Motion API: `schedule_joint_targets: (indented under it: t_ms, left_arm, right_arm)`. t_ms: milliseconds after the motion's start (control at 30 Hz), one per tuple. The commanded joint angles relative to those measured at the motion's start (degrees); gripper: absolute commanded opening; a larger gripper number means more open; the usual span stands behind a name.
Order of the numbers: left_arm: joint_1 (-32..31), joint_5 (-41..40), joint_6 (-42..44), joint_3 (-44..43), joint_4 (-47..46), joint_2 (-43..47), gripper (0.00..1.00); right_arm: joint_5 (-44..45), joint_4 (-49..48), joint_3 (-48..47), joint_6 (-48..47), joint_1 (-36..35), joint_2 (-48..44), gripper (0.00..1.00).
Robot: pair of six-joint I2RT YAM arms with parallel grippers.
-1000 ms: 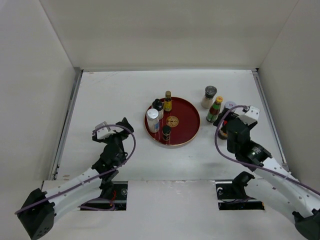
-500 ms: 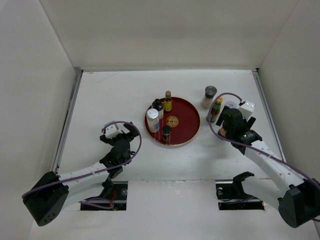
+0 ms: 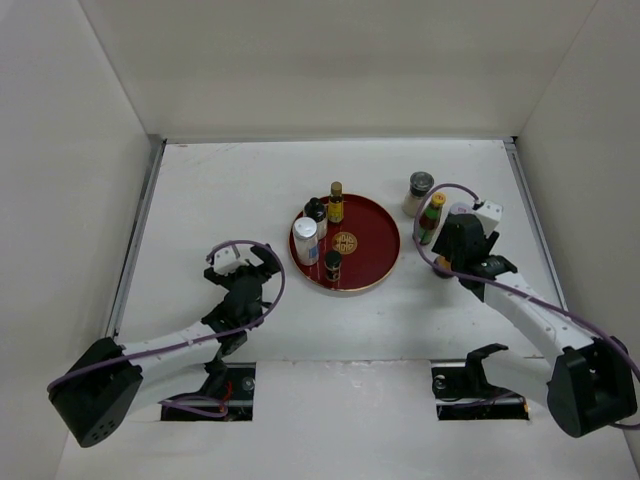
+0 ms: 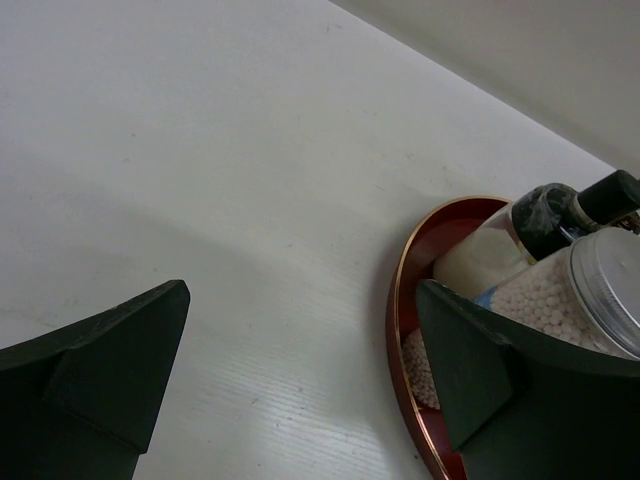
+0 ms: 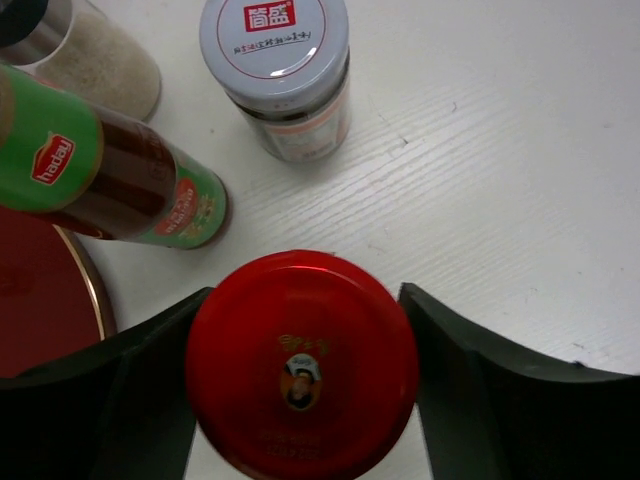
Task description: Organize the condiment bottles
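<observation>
I will next lift the red-capped jar with my right gripper to the left in the top view, over the tray's uncovered gold emblem (image 3: 345, 243). Then I will lower the jar and let it go.
My right gripper (image 5: 300, 385) is shut on a red-capped jar (image 5: 302, 365) that stands on the table, one finger pressed to each side of it. Beside it stand a green-labelled bottle (image 5: 110, 180), a white-lidded jar (image 5: 280, 70) and a grey-capped jar (image 5: 90, 60). On the red tray (image 3: 390, 262) are a silver-lidded jar (image 3: 305, 240), a black-capped bottle (image 3: 316, 210), a yellow-capped bottle (image 3: 336, 200) and a small dark bottle (image 3: 333, 266). My left gripper (image 4: 300, 370) is open over bare table, just left of the tray's rim (image 4: 400, 330).
White walls close the table on the left, back and right. The right wrist covers most of the red-capped jar in the top view. The green bottle (image 3: 431, 218) and grey-capped jar (image 3: 420, 192) stand between the tray and the right wall.
The right arm reached forward over the red-capped jar and its jaws narrowed onto it. The left gripper moved right, closer to the tray, staying open.
</observation>
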State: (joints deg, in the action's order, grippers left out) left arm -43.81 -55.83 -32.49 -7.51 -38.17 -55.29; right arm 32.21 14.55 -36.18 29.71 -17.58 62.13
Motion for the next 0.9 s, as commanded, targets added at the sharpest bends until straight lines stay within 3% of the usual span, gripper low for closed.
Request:
schedule_joint_targets:
  t_ms: [0,167,400,667,867]
  left_arm:
    - [-0.6,2.3,-0.7,-2.3,-2.8,0.4,1.0]
    - [0.8,2.4,-1.3,-2.6,-2.5,1.0,1.0]
    - [1.0,2.3,-1.5,-4.4,2.0,2.3,1.0]
    - [1.5,3.3,-2.7,-4.8,5.0,3.9,1.0]
    - [1.4,3.7,-3.5,-4.7,4.9,3.3,1.0]
  right_arm:
    - [0.9,-2.7,-0.2,0.2,-0.6,-1.1,0.68]
    - [6.0,0.4,-1.4,0.7,-6.9,-5.8,0.49]
    - [8.4,6.3,-10.9,2.1,-18.8,-7.6,0.47]
    - [2.6,-13.3,-22.4,-4.6,-24.2,11.5,0.48]
    - [-2.3,-21.6,-30.5,-6.6,-24.4,24.3,0.48]
